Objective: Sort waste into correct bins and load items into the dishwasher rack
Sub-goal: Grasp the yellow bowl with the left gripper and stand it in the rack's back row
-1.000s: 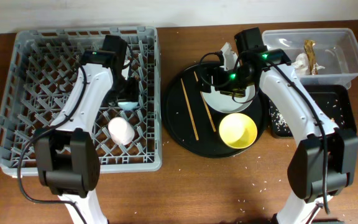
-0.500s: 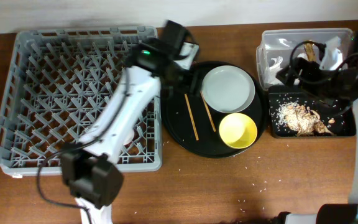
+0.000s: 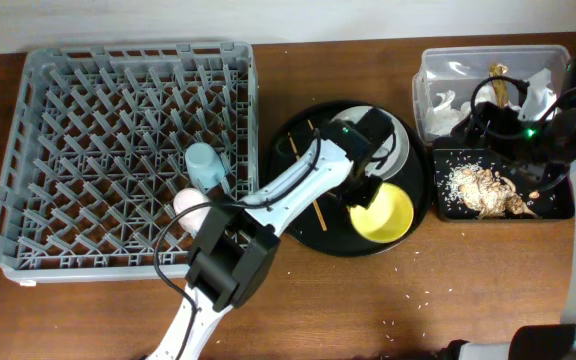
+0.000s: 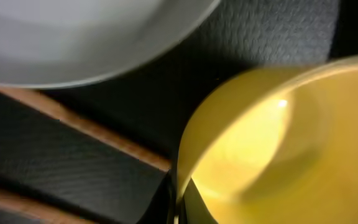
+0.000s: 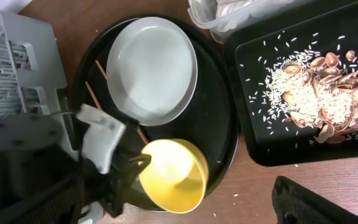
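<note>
The left gripper lifts over the rack's far tray-side corner (image 3: 218, 92) to release the bowl (image 3: 386, 213) next, as it lies outward and to the left in the overhead view.
My left gripper (image 3: 360, 195) is shut on the left rim of the yellow bowl (image 3: 386, 213), which sits on the round black tray (image 3: 298, 215). In the left wrist view the bowl's rim (image 4: 182, 180) runs down between the jaws. The pale grey plate (image 5: 153, 68) lies behind the bowl, partly under my left arm in the overhead view. Two chopsticks (image 3: 317, 212) lie on the same tray. In the dishwasher rack (image 3: 58, 150) stand a light-blue cup (image 3: 206, 165) and a pink cup (image 3: 189, 206). My right gripper (image 3: 473, 125) hangs open and holds nothing, between the two bins.
The clear tub (image 3: 558, 75) holds white napkins (image 3: 446, 102) and a brown stick (image 3: 501, 82). In front of it the black rectangular tray (image 3: 558, 205) carries food scraps and rice (image 3: 483, 188). Loose rice grains dot the wooden table near its front edge.
My left arm left the rack, swung right over the round tray and shut on the bowl's rim. My right arm pulled away from the plate to the bins.
</note>
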### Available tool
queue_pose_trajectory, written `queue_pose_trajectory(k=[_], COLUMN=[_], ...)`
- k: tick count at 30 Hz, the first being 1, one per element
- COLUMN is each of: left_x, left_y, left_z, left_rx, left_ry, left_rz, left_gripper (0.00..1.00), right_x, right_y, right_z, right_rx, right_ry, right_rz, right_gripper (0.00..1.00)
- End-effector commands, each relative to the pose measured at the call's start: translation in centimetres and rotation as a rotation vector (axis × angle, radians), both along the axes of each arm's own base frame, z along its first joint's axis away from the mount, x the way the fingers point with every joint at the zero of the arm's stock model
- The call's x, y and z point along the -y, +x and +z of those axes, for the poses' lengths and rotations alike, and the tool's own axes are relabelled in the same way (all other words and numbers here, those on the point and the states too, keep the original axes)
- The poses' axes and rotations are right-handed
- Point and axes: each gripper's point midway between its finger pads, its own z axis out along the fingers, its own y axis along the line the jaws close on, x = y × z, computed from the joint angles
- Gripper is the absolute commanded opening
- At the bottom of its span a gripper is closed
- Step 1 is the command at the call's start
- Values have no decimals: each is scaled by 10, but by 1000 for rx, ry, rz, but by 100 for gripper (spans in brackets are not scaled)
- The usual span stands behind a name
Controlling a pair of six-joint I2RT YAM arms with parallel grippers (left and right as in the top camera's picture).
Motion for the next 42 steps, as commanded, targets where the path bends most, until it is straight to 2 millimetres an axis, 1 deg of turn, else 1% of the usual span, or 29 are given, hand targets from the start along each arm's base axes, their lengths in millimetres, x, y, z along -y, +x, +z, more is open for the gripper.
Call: queue_pose_trajectory(k=[1, 2, 3, 4, 5, 6, 8, 9, 11, 12, 16, 18, 20, 21, 22, 24, 25, 27, 28, 29, 30, 31, 33, 34, 35, 36, 38, 42], left_x=[-56, -88, -132, -181, -217, -247, -286, -301, -332, -343, -337, -332, -324, -316, -306, -294, -292, -293, -303, -318, -327, -327, -315, -308, -301, -299, -299, -299], left_y=[67, 91, 116, 141, 155, 169, 195, 203, 214, 222, 236, 237, 237, 236, 237, 237, 236, 235, 234, 231, 224, 219, 218, 219, 224, 226, 226, 226], left_z=[101, 137, 175, 207, 224, 231, 227, 224, 221, 206, 153, 143, 142, 140, 134, 121, 119, 118, 132, 163, 194, 203, 202, 199, 184, 178, 174, 156], left_rx=[214, 324, 474, 635, 728, 774, 822, 851, 926, 930, 879, 868, 871, 872, 857, 822, 813, 809, 862, 978, 1093, 1121, 1136, 1148, 1102, 1086, 1084, 1064], left_ry=[82, 134, 238, 381, 495, 562, 614, 667, 846, 911, 955, 959, 949, 937, 903, 849, 846, 857, 941, 1095, 1239, 1287, 1268, 1219, 1136, 1111, 1104, 1124], left_rz=[137, 207, 303, 418, 499, 572, 685, 723, 797, 811, 763, 744, 731, 717, 697, 669, 662, 656, 672, 733, 804, 812, 802, 820, 795, 787, 794, 773], left_gripper=[1, 1, 1, 1, 1, 1, 1, 1, 1, 1, 1, 1, 1, 1, 1, 1, 1, 1, 1, 1, 1, 1, 1, 0, 0, 1, 1, 0], right_x=[3, 3, 3, 3, 3, 3, 3, 5, 9, 9, 13, 13, 13, 13, 13, 13, 13, 13, 13, 13, 13, 13, 13, 13, 13, 13, 15, 15], right_y=[0, 0, 0, 0, 0, 0, 0, 0, -1, -1, -2, -1, -1, -1, -2, -2, -2, -2, -2, -2, -2, -2, -2, -2, -2, -2, -3, -3], right_z=[-6, -6, -6, -7, -7, -7, -7, -8, -9, -9, -10, -10, -10, -10, -10, -10, -10, -10, -10, -10, -10, -10, -10, -11, -11, -11, -11, -12], right_rx=[-15, -16, -18, -19, -19, -19, -19, -24, -32, -30, -37, -36, -36, -36, -37, -37, -37, -37, -37, -37, -37, -37, -37, -38, -40, -40, -44, -45], right_ry=[-19, -19, -18, -18, -18, -18, -20, -31, -50, -51, -71, -71, -71, -71, -71, -71, -71, -71, -71, -71, -71, -71, -71, -70, -70, -70, -84, -86], right_rz=[3, 3, 3, 3, 3, 3, 2, -3, -11, -11, -19, -20, -20, -20, -19, -20, -20, -19, -19, -19, -19, -19, -19, -19, -19, -19, -25, -26], right_gripper=[99, 99, 99, 99, 99, 99, 100, 100, 100, 100, 99, 99, 99, 99, 99, 99, 98, 98, 99, 98, 99, 99, 99, 99, 99, 99, 99, 98])
